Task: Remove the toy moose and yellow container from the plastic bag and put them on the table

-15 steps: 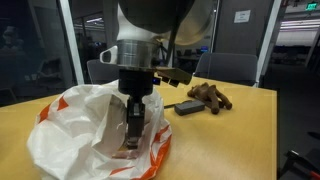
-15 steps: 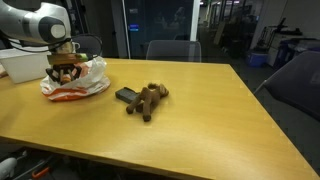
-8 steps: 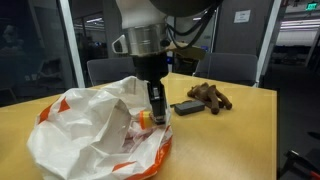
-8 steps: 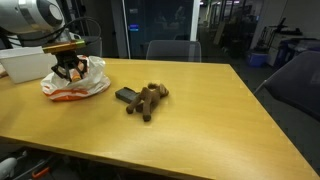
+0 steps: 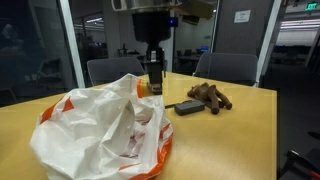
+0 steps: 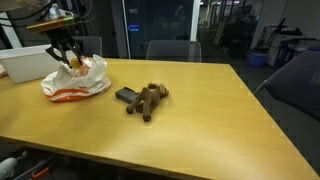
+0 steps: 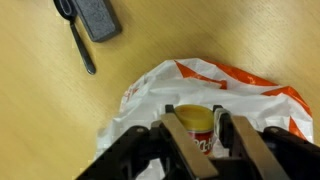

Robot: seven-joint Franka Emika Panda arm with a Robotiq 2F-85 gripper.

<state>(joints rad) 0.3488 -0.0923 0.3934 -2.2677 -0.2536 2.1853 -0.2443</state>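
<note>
The robot will next lift its gripper up and away from the bag, carry the yellow container across toward the moose, and then lower it beside the black device, where the table is bare.
My gripper point(image 7: 198, 128) is shut on the yellow container point(image 7: 194, 124), a small cylinder with a yellow lid and a red label, held in the air above the plastic bag point(image 7: 170, 95). In both exterior views the gripper point(image 5: 153, 80) point(image 6: 68, 60) hangs over the white, orange-banded bag point(image 5: 100, 135) point(image 6: 70, 82), and the container point(image 5: 141, 88) shows orange between the fingers. The brown toy moose point(image 5: 210, 98) point(image 6: 148, 100) lies on the wooden table point(image 5: 230, 130) point(image 6: 180, 125), clear of the bag.
A flat black device point(image 5: 187, 106) point(image 6: 126, 96) point(image 7: 94, 16) lies on the table beside the moose, with a thin black spoon point(image 7: 80, 45) next to it. A white bin point(image 6: 25, 62) stands behind the bag. Chairs stand beyond the table's far edge.
My gripper has risen out of the bag with the yellow container in it, from deep in the bag's mouth to just at the top of it. The moose and the device have not moved.
</note>
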